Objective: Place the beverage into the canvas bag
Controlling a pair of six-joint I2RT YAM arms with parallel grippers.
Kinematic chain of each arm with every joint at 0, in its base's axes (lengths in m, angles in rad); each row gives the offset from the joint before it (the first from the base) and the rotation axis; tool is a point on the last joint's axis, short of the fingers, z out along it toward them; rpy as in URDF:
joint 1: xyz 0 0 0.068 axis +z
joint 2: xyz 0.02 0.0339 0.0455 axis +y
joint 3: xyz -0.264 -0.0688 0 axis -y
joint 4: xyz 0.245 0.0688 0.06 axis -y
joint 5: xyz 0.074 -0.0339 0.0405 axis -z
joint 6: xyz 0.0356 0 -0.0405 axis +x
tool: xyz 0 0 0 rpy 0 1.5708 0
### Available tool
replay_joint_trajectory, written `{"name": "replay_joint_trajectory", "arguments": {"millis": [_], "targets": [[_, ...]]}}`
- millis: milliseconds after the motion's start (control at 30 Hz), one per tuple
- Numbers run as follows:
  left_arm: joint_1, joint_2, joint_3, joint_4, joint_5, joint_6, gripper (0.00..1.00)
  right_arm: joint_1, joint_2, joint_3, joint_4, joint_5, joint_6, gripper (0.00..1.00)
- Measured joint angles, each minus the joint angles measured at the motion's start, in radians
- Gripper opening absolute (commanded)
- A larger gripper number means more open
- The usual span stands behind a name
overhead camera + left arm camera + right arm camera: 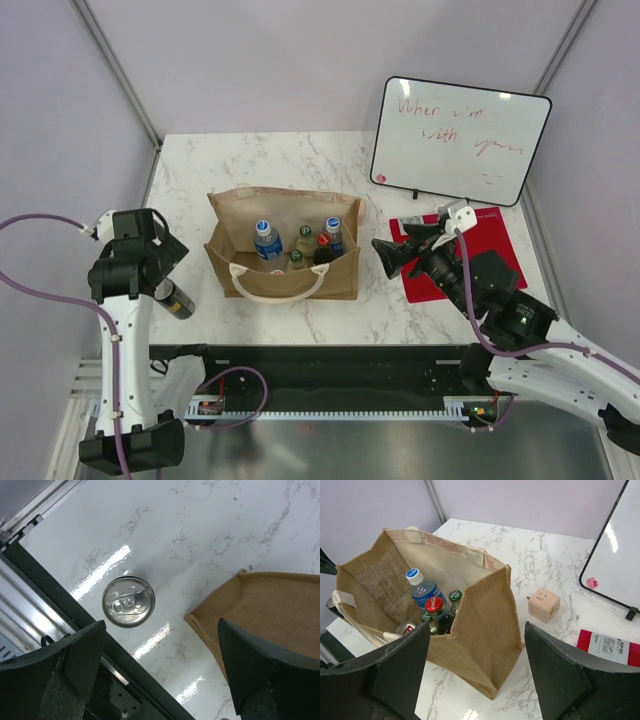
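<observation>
The can stands upright below my left gripper. My left gripper will next move down toward the left in the wrist view and tilt its open fingers around the can's silver-topped end [165,289] [128,601].
The beverage, a silver-topped can [128,601], stands upright on the marble table left of the canvas bag [285,262]; the top view shows the can [173,297] beside my left arm. My left gripper [160,667] hangs open above the table, the can just beyond its left finger and nothing between the jaws. The bag stands open, holding a blue-capped water bottle [422,590], a red-capped cola bottle [435,605], green-capped bottles [455,596] and a can [406,628]. My right gripper [477,675] is open and empty, just right of the bag's near corner.
A whiteboard [460,140] leans at the back right. A red booklet [500,250] lies under my right arm and a pink cube plug [544,605] sits right of the bag. The black base rail [75,630] runs close by the can.
</observation>
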Motion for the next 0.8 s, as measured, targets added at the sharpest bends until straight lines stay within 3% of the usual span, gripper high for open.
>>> {"name": "replay_joint_trajectory", "arguments": {"millis": [200,800], "targets": [[0.089,0.046,-0.079,0.003,0.019,-0.074,0.98,0.0,-0.016,-0.013,0.0,0.0,0.0,0.84],[0.194,0.11,-0.23,0.061,0.04,-0.192,0.94,0.0,-0.029,-0.03,-0.002,0.001,-0.005,0.84]]}}
